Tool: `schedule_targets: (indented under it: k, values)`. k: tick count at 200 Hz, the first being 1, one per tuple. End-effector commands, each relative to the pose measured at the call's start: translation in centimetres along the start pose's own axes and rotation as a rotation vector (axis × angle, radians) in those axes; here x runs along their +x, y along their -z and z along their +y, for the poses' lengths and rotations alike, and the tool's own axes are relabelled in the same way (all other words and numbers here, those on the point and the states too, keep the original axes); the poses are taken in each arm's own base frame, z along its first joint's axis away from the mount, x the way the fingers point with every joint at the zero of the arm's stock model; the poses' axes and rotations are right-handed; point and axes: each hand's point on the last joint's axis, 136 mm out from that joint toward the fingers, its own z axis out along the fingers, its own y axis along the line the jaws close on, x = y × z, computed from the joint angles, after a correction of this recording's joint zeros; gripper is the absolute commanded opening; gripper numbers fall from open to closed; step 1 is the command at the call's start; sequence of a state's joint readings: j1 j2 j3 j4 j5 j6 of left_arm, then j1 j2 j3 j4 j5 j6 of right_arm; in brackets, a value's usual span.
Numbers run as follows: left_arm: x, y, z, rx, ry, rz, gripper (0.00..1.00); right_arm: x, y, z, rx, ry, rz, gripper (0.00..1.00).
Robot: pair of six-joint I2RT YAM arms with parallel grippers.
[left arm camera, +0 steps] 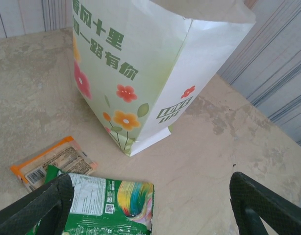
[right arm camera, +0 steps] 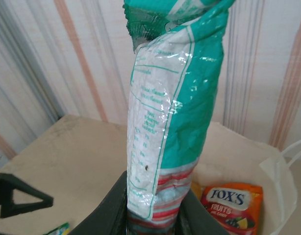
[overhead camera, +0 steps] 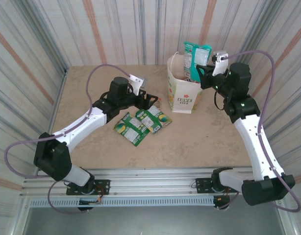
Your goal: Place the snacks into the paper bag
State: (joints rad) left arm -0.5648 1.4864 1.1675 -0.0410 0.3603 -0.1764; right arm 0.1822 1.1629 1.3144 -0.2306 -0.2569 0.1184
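I will next turn my right gripper and move it slightly outward over the bag's opening [overhead camera: 179, 68] [right arm camera: 229, 171] to let go of the teal-green packet, because the opening is off to one side.
The cream paper bag [overhead camera: 184, 93] stands upright at the back middle of the table. My right gripper [overhead camera: 205, 74] is shut on a teal-green snack packet [overhead camera: 195, 55] and holds it upright above the bag's mouth. In the right wrist view this packet [right arm camera: 175, 112] rises from between the fingers [right arm camera: 111, 210], and an orange Fox's packet [right arm camera: 232, 204] lies inside the bag [right arm camera: 279, 196]. My left gripper [overhead camera: 151, 100] is open, left of the bag and over green packets [overhead camera: 140, 122]. In the left wrist view a green packet [left arm camera: 109, 200] lies by the left finger [left arm camera: 42, 205], with a small orange packet [left arm camera: 52, 161] beside the bag [left arm camera: 140, 73].
Corrugated striped walls close in the table on the left, back and right. Bare tabletop [overhead camera: 214, 137] stretches in front of the bag and under the right arm. The right arm's cable [overhead camera: 268, 58] arcs near the back right wall.
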Motion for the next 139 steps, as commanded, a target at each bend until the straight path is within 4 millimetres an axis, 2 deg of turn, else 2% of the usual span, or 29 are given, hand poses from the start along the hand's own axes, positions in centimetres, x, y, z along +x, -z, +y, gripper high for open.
schedule_targets:
  k: [1, 57, 120, 139]
  values:
    - [-0.9, -0.1, 0.5, -0.024, -0.028, -0.006, 0.86, -3.1, -0.1, -1.0, 0.050, 0.041, -0.080, 0.08]
    - [-1.1, -0.7, 0.7, -0.026, -0.036, -0.007, 0.87, -2.0, -3.4, -3.3, 0.118, 0.018, -0.027, 0.09]
    - [-1.4, -1.1, 0.8, -0.026, -0.046, -0.003, 0.87, 2.1, -8.3, -6.1, 0.177, -0.029, 0.095, 0.08]
    - [-1.3, -1.1, 0.9, -0.031, -0.049, 0.001, 0.87, 3.3, -9.5, -6.3, 0.163, -0.044, 0.129, 0.12]
